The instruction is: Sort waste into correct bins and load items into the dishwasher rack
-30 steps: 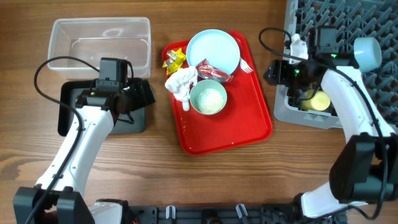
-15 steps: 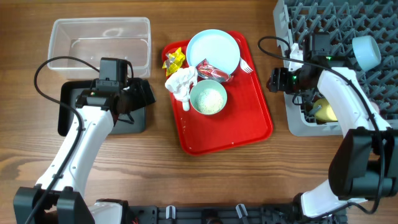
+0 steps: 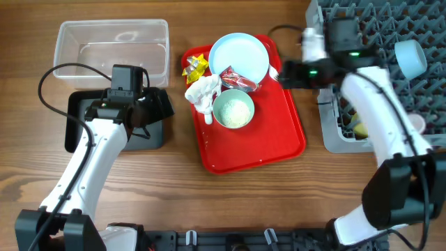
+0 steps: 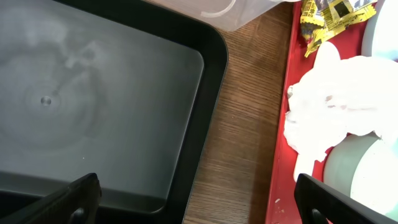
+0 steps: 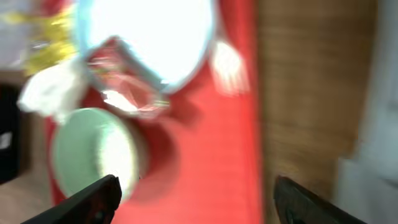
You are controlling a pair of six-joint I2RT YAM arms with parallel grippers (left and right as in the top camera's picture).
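Observation:
The left gripper moves from the black bin [image 4: 93, 106] over the tray and down onto the bowl's rim opposite the napkin next. Bare tray is on the outer side of the rim there.
The red tray [image 3: 279, 139] holds a pale blue plate [image 3: 239, 56], a pale green bowl of rice grains [image 3: 233, 110], a yellow wrapper [image 3: 196, 66], a white napkin [image 3: 203, 90], a red wrapper [image 3: 237, 78] and a small fork [image 3: 276, 72]. My right gripper [image 3: 281, 73] is open and empty over the tray's right edge by the fork [image 5: 227, 59]; its view [image 5: 196, 208] is blurred. My left gripper [image 3: 162, 104] is open and empty over the black bin [image 4: 93, 106], beside the clear bin [image 3: 111, 45]. The grey rack [image 3: 390, 28] holds a yellow cup [image 3: 360, 129].
A blue bowl [image 3: 411, 59] and a pinkish cup [image 3: 417, 124] sit in the rack. A spoon handle [image 3: 208, 115] sticks out under the napkin [image 4: 329, 112]. Bare wood lies between the black bin and the tray [image 4: 286, 155].
My right gripper has moved left from the rack's front-left corner to above the tray's right edge. The left arm has not moved.

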